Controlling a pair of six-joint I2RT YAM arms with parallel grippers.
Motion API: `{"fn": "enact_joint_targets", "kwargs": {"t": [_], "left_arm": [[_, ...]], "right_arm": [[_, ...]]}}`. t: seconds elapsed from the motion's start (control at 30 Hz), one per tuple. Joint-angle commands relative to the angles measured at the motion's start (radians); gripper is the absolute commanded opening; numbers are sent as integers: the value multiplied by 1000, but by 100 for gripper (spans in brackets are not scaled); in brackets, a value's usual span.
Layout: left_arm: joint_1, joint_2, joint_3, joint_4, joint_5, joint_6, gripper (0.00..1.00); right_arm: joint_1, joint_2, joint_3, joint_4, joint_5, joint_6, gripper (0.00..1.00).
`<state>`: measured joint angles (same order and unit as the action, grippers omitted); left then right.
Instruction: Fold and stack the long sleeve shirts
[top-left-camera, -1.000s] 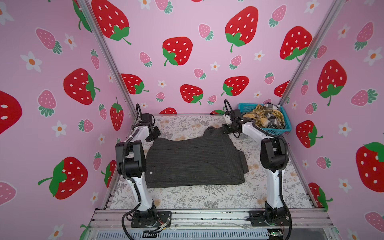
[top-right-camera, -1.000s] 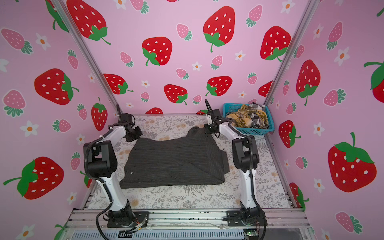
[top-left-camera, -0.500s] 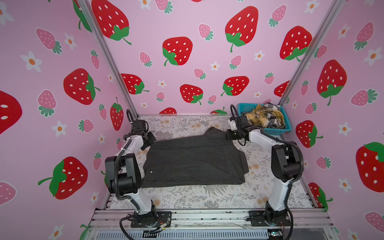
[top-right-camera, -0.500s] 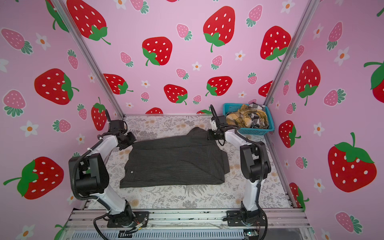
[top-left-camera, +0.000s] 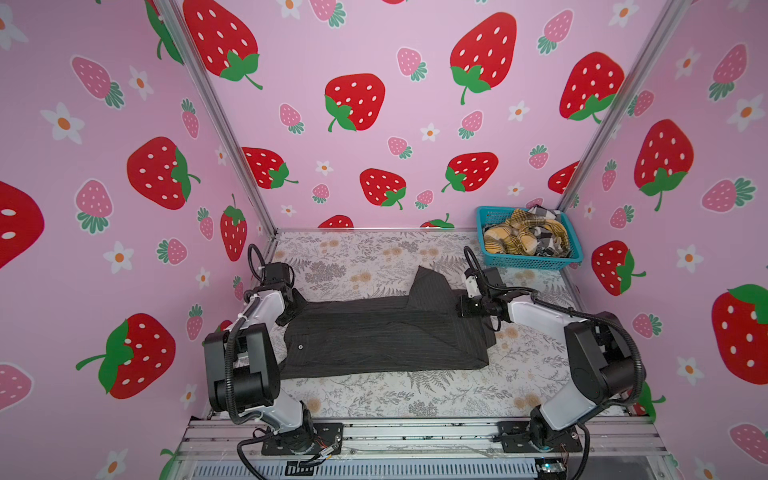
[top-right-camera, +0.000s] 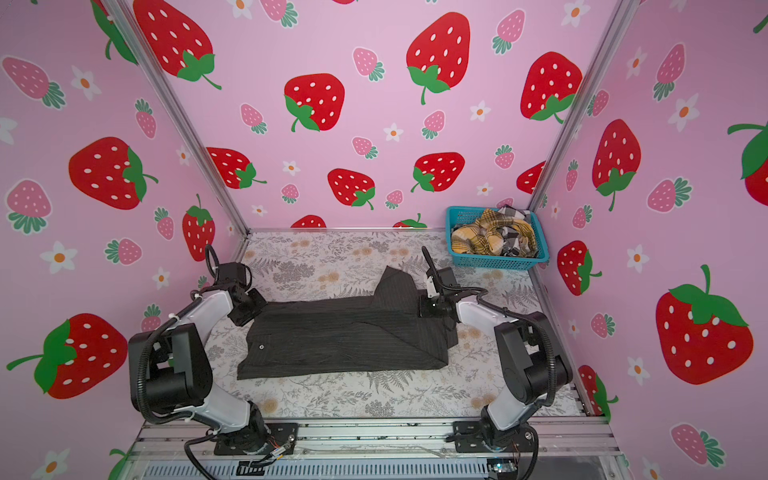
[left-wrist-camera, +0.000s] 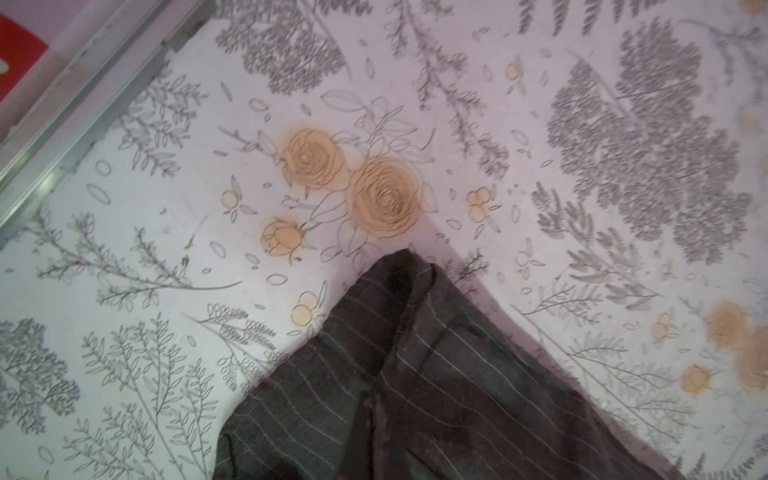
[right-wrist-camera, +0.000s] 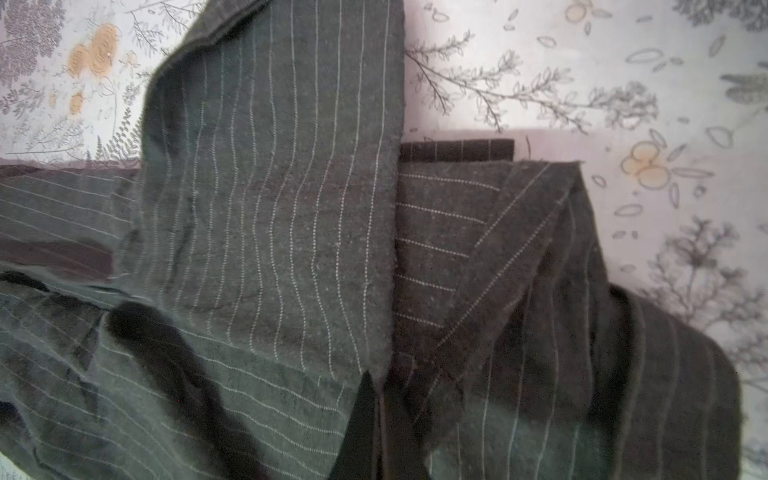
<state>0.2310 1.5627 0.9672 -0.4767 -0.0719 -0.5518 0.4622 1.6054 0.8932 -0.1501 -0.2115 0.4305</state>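
My right gripper draws slightly back and releases the cloth edge over the shirt's striped body (top-left-camera: 464, 327) next. The reason is that this layer spreads outward from the gripper, away from my base, so a small pull back should straighten it.
The dark charcoal pinstriped shirt (top-left-camera: 382, 336) (top-right-camera: 345, 336) lies spread across the middle of the floral table. My left gripper (top-left-camera: 297, 309) (top-right-camera: 249, 309) is shut on its far left corner; in the left wrist view the cloth (left-wrist-camera: 449, 365) rises to the gripper (left-wrist-camera: 368, 395). My right gripper (top-left-camera: 461, 309) (top-right-camera: 422, 309) is shut on the far right edge, beside a raised flap (top-left-camera: 428, 282). In the right wrist view the gripper (right-wrist-camera: 378, 382) pinches a fold of the shirt (right-wrist-camera: 270, 187). The mustard plaid shirt (top-left-camera: 515, 237) (top-right-camera: 486, 232) and the black-and-white checked shirt (top-left-camera: 544, 214) (top-right-camera: 513, 214) lie crumpled in the basket.
A turquoise mesh basket (top-left-camera: 528, 262) (top-right-camera: 494, 262) stands at the back right corner. Pink strawberry walls close three sides, with a metal rail (left-wrist-camera: 62, 137) along the left edge. Both arm bases sit on the front frame (top-left-camera: 415, 432).
Both grippers have moved toward the front, still shut, drawing the charcoal shirt's far edge with them. Both elbows have swung outward and lower.
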Motion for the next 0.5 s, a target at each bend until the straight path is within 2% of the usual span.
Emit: {"fn": "enact_joint_targets", "kwargs": {"t": [0.0, 0.1, 0.27, 0.33, 0.47], "left_arm": [[8, -67, -27, -16, -38, -44, 0], [9, -89, -42, -28, -11, -40, 0], [9, -93, -95, -49, -35, -70, 0], [9, -57, -102, -64, -50, -87, 0], [14, 48, -57, -116, -12, -96, 0]], "right_arm": [[-3, -70, -17, -7, 59, 18, 0], [-5, -86, -28, -18, 66, 12, 0], [2, -77, -56, -3, 43, 22, 0], [14, -75, -79, 5, 41, 27, 0], [45, -68, -111, 9, 45, 29, 0]]}}
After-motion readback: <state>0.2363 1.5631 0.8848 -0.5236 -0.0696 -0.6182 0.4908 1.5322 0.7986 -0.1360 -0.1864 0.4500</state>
